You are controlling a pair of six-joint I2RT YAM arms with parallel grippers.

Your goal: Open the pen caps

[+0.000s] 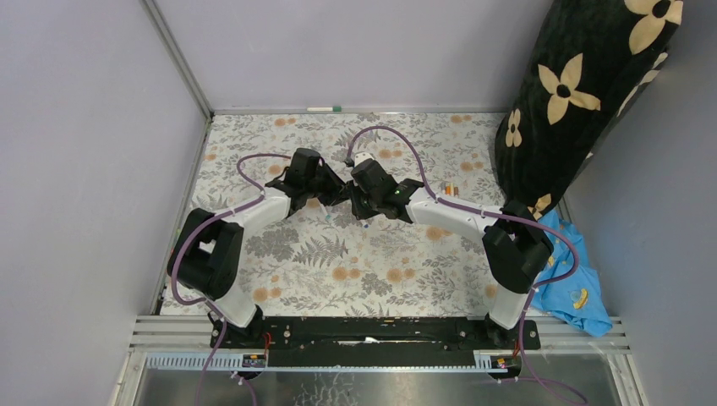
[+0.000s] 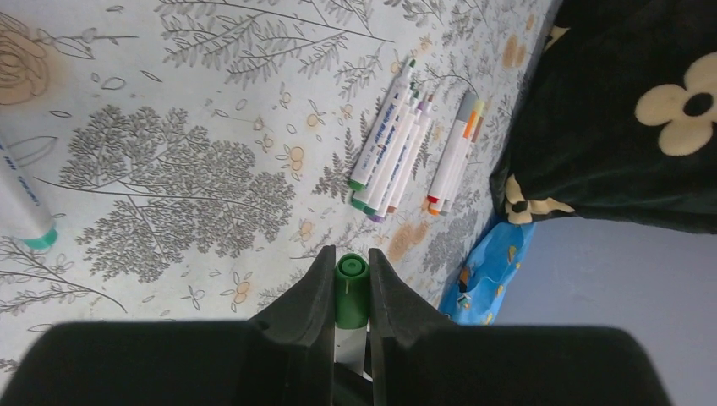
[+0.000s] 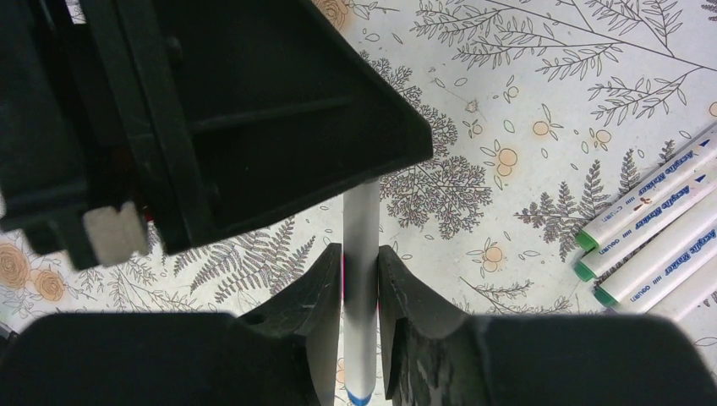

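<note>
The green cap still covers its pen's body (image 3: 362, 211), so my left gripper must next pull left in the top view and down to the cloth past the teal-ended pen.
In the left wrist view my left gripper (image 2: 351, 252) is shut on a green pen cap (image 2: 351, 286) that still sits on its white barrel. The barrel runs back between the fingers. In the right wrist view a white pen barrel (image 3: 362, 211) with a blue end (image 3: 358, 396) stands between the jaws of my right gripper (image 3: 360, 248). Those jaws are closed on the barrel, gripping it. The barrel's far end is hidden behind the left gripper's black body (image 3: 211, 110). From above, both grippers (image 1: 331, 196) (image 1: 355, 203) meet nose to nose at mid-table.
Several capped white pens (image 2: 389, 152) (image 3: 651, 228) lie in a row on the floral cloth, right of the grippers. Another pen with a teal end (image 2: 21, 207) shows at the left edge. A pen (image 1: 323, 108) lies at the back wall. A black floral bag (image 1: 583, 93) and blue cloth (image 1: 575, 288) stand at the right.
</note>
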